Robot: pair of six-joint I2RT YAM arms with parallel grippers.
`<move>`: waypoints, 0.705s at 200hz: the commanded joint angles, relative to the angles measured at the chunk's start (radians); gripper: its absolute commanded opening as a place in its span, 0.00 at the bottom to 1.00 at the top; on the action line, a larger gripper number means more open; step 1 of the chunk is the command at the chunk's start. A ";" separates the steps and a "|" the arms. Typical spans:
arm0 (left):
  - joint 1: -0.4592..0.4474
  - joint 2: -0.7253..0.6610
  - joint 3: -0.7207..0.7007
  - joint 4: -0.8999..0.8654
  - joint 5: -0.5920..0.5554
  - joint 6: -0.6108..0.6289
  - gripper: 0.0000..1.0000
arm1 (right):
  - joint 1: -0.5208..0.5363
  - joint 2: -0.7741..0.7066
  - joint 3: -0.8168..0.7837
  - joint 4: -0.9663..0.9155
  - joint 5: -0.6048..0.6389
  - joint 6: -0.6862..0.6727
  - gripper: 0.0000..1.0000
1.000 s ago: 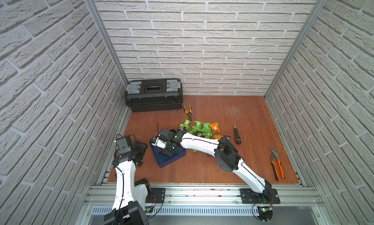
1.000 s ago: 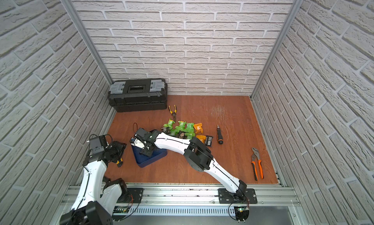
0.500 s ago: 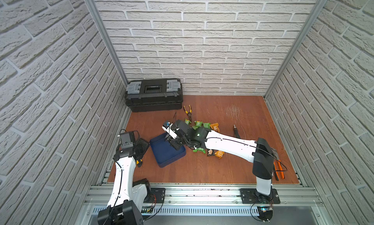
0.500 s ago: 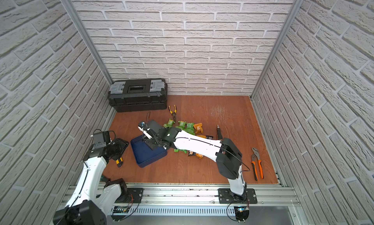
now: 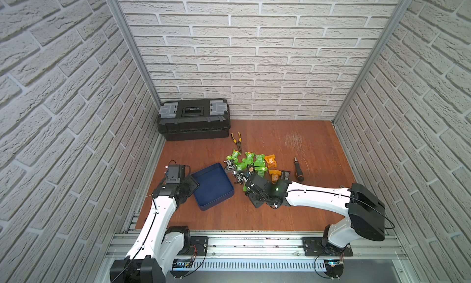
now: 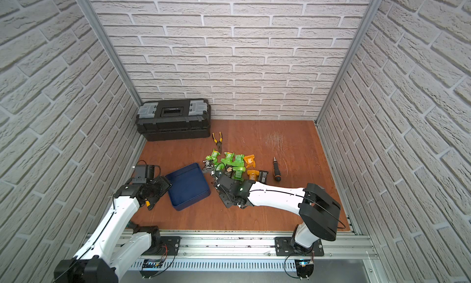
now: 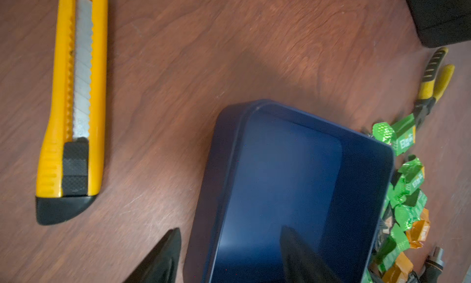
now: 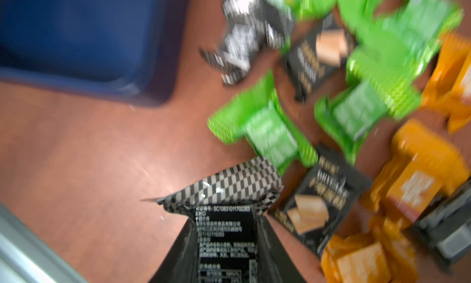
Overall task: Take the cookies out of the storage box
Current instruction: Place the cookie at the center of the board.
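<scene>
The black packet is above bare floor by the pile's near edge (image 5: 244, 203) (image 8: 157, 233), outside the tray, so my right gripper will move down and release it there.
The storage box (image 5: 212, 186) (image 6: 187, 186) is a navy tray lying flat on the wooden floor, and its inside shows bare (image 7: 293, 179). My left gripper (image 7: 230, 253) (image 5: 192, 186) is open and straddles the tray's left wall, one finger outside and one over the tray floor. The cookies (image 5: 251, 164) (image 6: 233, 164) lie in a loose pile of green, orange and black packets right of the tray. My right gripper (image 8: 226, 220) (image 5: 243, 178) is shut on a black packet with a checkered end (image 8: 226, 187), just off the pile's near edge.
A black toolbox (image 5: 195, 120) stands at the back left against the wall. Yellow-handled pliers (image 5: 237, 139) lie behind the pile and a screwdriver (image 5: 298, 169) to its right. A yellow utility knife (image 7: 72, 111) lies on the floor left of the tray.
My right gripper has drawn back out of the tray to the pile on its right, carrying the black packet. My left gripper's jaws have widened at the tray's wall.
</scene>
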 commanded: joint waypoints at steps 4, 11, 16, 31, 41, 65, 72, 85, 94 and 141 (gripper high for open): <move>-0.016 0.015 -0.013 0.056 -0.008 0.003 0.64 | -0.002 -0.008 -0.025 0.068 -0.004 0.078 0.19; -0.018 0.026 -0.013 0.062 -0.011 0.011 0.63 | -0.002 0.017 -0.018 0.068 -0.006 0.087 0.19; -0.018 0.034 -0.011 0.062 -0.011 0.018 0.63 | -0.002 0.032 -0.013 0.068 -0.005 0.091 0.19; -0.020 0.057 -0.006 0.062 -0.008 0.039 0.62 | -0.003 0.069 0.002 0.068 0.006 0.112 0.19; -0.022 0.066 -0.005 0.061 -0.008 0.051 0.61 | -0.008 0.089 0.011 0.067 0.007 0.122 0.18; -0.026 0.066 -0.007 0.058 -0.011 0.072 0.61 | -0.008 0.105 0.026 0.049 0.018 0.134 0.34; -0.026 0.067 -0.005 0.056 -0.014 0.079 0.60 | -0.008 0.100 0.023 0.050 0.021 0.138 0.40; -0.027 0.067 -0.004 0.053 -0.016 0.097 0.60 | -0.008 0.083 0.019 0.054 0.022 0.137 0.49; -0.028 0.072 -0.002 0.051 -0.014 0.110 0.60 | -0.010 0.070 0.022 0.052 0.022 0.138 0.54; -0.038 0.117 0.019 0.026 -0.048 0.174 0.55 | -0.010 -0.001 0.051 0.065 0.037 0.098 0.62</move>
